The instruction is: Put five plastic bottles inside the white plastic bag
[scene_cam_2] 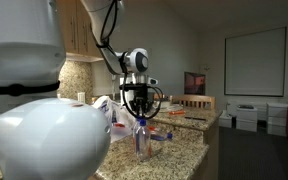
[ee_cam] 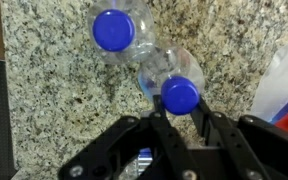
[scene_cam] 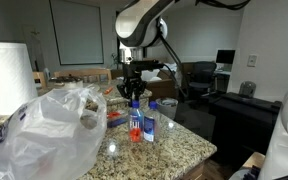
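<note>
My gripper moves up and over toward the white plastic bag next, since the blue-capped bottle stands outside on the counter. It then goes down inside the bag to release the bottle.
My gripper (scene_cam: 133,96) hangs over the granite counter, with its fingers closed against the blue cap of a plastic bottle with a red-orange patch on its label. In the wrist view the fingers (ee_cam: 180,112) press both sides of that cap (ee_cam: 180,95). A second clear bottle (scene_cam: 150,122) stands right beside it and also shows in the wrist view (ee_cam: 116,32). In an exterior view the gripper (scene_cam_2: 137,103) is above a bottle (scene_cam_2: 140,138). The white plastic bag (scene_cam: 44,135) lies crumpled at the near left, apart from the gripper. Other bottles are not clearly visible.
A white paper towel roll (scene_cam: 9,70) stands behind the bag. The granite counter (scene_cam: 184,148) ends close to the right of the bottles. Red and blue items (scene_cam: 114,118) lie between the bag and the bottles. A large blurred white shape (scene_cam_2: 34,130) fills the foreground.
</note>
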Robot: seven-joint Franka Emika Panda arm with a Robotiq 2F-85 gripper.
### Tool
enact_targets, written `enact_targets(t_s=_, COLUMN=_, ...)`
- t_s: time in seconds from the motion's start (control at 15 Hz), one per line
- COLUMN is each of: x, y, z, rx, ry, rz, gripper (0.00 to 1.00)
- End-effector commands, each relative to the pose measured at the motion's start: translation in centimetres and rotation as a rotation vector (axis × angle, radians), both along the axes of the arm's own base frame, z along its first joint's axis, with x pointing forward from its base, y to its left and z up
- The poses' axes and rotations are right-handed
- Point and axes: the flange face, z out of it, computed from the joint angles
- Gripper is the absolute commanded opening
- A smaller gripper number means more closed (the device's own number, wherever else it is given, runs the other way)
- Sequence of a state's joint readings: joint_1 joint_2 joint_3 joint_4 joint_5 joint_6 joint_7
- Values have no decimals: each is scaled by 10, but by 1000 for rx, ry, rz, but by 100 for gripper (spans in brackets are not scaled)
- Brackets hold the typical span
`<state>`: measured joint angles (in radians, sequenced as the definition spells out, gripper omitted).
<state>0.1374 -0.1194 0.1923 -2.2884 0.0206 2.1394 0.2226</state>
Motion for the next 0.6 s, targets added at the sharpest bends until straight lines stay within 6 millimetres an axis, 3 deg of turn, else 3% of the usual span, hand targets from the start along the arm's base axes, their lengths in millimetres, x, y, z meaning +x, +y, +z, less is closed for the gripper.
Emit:
enact_targets(t_s=0.0, x=1, y=-14, z=21, rx=23, ry=-38, rz=-42, gripper=12)
enact_targets(t_s=0.33, x=17, y=-45, z=70, rx=214, ry=-78, rz=-56, gripper=12)
enact_targets(t_s=0.53, x=27, y=-53, z=95, rx=369, ry=-74, rz=45, gripper=12)
